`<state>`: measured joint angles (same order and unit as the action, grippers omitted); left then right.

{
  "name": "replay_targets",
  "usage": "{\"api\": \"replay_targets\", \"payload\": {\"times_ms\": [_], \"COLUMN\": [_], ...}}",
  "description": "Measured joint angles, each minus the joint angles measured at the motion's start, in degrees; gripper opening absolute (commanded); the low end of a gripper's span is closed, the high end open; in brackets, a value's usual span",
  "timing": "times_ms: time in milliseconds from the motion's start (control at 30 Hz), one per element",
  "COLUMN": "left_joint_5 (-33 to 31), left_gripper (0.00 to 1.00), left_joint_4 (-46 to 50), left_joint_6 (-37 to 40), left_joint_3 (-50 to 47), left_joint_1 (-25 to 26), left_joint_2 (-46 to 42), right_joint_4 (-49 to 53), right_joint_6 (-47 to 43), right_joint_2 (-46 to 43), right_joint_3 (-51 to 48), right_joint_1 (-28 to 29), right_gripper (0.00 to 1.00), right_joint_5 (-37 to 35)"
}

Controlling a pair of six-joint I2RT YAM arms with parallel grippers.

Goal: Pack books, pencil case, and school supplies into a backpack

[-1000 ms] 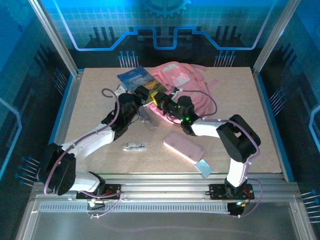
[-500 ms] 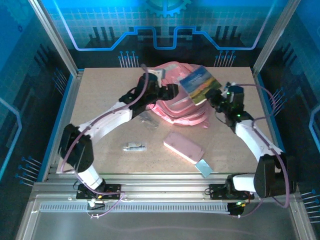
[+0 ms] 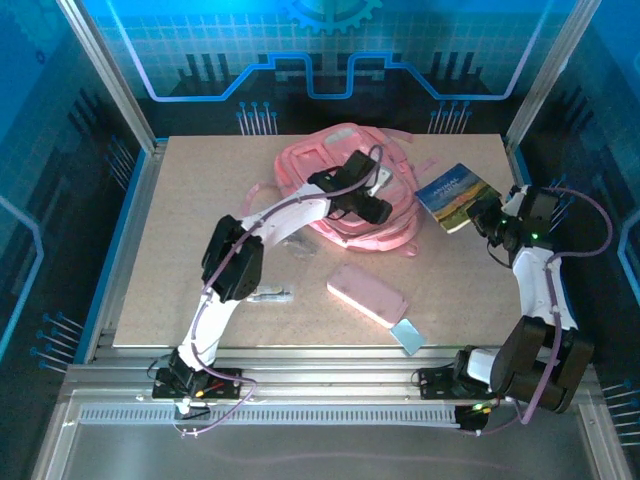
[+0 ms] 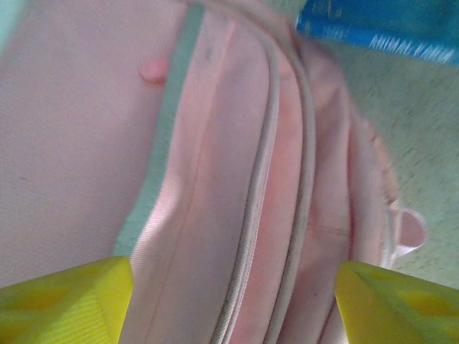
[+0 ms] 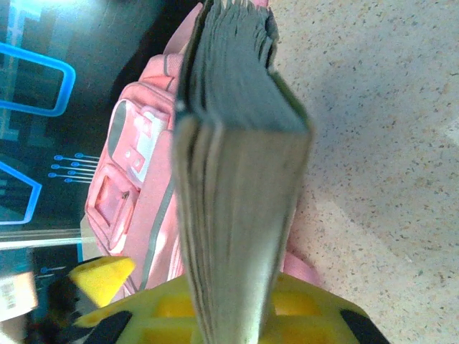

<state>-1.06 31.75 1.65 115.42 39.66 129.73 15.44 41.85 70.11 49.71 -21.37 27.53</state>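
I should next move my right gripper toward the backpack's zippered side, then slide the blue book (image 3: pixel 457 195) inside and let go of it.
The pink backpack (image 3: pixel 335 170) lies at the back middle of the table. My left gripper (image 3: pixel 372 207) hovers open over its right side, and its yellow fingertips (image 4: pixel 64 301) straddle the zipper seams of the backpack (image 4: pixel 237 179) without touching. My right gripper (image 3: pixel 492 220) is shut on a blue book (image 3: pixel 457 195), held right of the backpack and seen edge-on as the book (image 5: pixel 240 179) in the right wrist view. The pink pencil case (image 3: pixel 367 294) lies flat at front centre. A pale blue rectangle (image 3: pixel 408 334), a white-silver stick (image 3: pixel 270 295) and a clear packet (image 3: pixel 295 243) rest on the table.
The table's right edge (image 3: pixel 535 250) runs close beside my right arm. A blue enclosure wall stands behind the backpack. Bare tabletop (image 3: pixel 180 220) lies to the left of the backpack.
My right gripper has carried the book right and nearer, away from the backpack. My left arm has swung right across the backpack, its jaws a little wider.
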Motion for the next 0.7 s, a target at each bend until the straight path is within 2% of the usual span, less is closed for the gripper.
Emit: {"api": "replay_targets", "payload": {"times_ms": [200,233,400,700], "left_joint_5": [-3.58,-3.98,-4.74,-4.87], "left_gripper": [0.74,0.68,0.00,0.00], "left_joint_4": [4.70,5.33,7.17,9.49], "left_joint_6": [3.41,3.61,4.63,4.74], "left_joint_3": [5.57,6.43,9.88,11.23], "left_joint_1": [1.03,1.01,1.29,0.92], "left_joint_2": [6.43,7.32,10.14,8.15], "right_joint_4": [1.46,1.68,1.73,4.48], "right_joint_6": [-1.03,-1.03,-1.01,-2.56], "right_joint_2": [-2.93,-3.34,-5.49,-10.29], "right_joint_3": [-2.49,-2.64,-2.82,-2.80], "right_joint_1": [-0.15,-0.22,-1.42,-3.26], "right_gripper": [0.00,0.00,0.00,0.00], "right_joint_5": [2.12,2.19,2.95,1.42]}}
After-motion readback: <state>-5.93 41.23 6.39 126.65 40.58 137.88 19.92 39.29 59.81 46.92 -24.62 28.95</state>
